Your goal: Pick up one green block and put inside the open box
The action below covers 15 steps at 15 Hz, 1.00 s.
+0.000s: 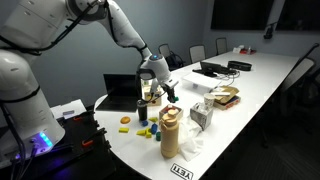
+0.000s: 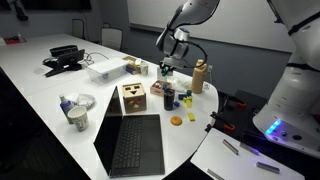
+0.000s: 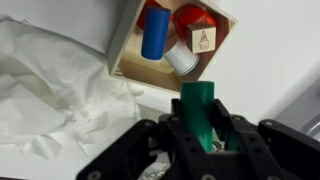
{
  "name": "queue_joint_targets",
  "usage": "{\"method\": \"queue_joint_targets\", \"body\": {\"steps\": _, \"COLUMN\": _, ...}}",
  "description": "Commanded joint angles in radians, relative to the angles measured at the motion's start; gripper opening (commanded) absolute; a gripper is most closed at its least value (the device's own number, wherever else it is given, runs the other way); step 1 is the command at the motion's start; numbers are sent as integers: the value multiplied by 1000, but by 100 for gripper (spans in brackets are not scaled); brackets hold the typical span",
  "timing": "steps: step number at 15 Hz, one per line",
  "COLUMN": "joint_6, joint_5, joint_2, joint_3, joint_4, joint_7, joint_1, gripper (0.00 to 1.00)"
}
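The robot's gripper will go down and move toward the open wooden box, over the box's bare bottom (image 1: pixel 174 107) (image 3: pixel 140 60) beside the blue cylinder, because that end of the box is clear of other pieces.
In the wrist view my gripper (image 3: pixel 200 125) is shut on a dark green block (image 3: pixel 198 105) that stands up between the fingers. Just ahead of it is the open wooden box (image 3: pixel 128 45), which holds a blue cylinder (image 3: pixel 155 35), red pieces (image 3: pixel 192 17), a white cylinder (image 3: pixel 183 59) and a wooden cube (image 3: pixel 205 40). In both exterior views the gripper (image 1: pixel 160 88) (image 2: pixel 168 62) hangs above the table at the near end, over the box area. The green block shows between the fingers there.
Crumpled white tissue (image 3: pixel 50 90) lies beside the box. A tan bottle (image 1: pixel 170 132) (image 2: pixel 200 75) stands close by. Loose coloured blocks (image 1: pixel 145 128) (image 2: pixel 176 121) lie on the table. A laptop (image 2: pixel 130 145) and a wooden sorter cube (image 2: pixel 132 97) sit nearby.
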Motion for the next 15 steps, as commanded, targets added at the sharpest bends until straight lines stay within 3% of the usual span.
{"method": "queue_joint_targets", "body": {"steps": 1, "joint_6": -4, "joint_5": -152, "joint_2": 64, "joint_3": 6, "joint_4": 49, "joint_7": 178, "joint_1": -19, "gripper": 8}}
{"method": "queue_joint_targets", "body": {"steps": 7, "joint_6": -14, "joint_5": -333, "joint_2": 135, "joint_3": 16, "joint_4": 107, "joint_7": 388, "joint_1": -39, "gripper": 8}}
{"method": "queue_joint_targets", "body": {"steps": 15, "joint_6": -17, "joint_5": -444, "joint_2": 201, "joint_3": 24, "joint_4": 171, "joint_7": 524, "joint_1": -52, "gripper": 8}}
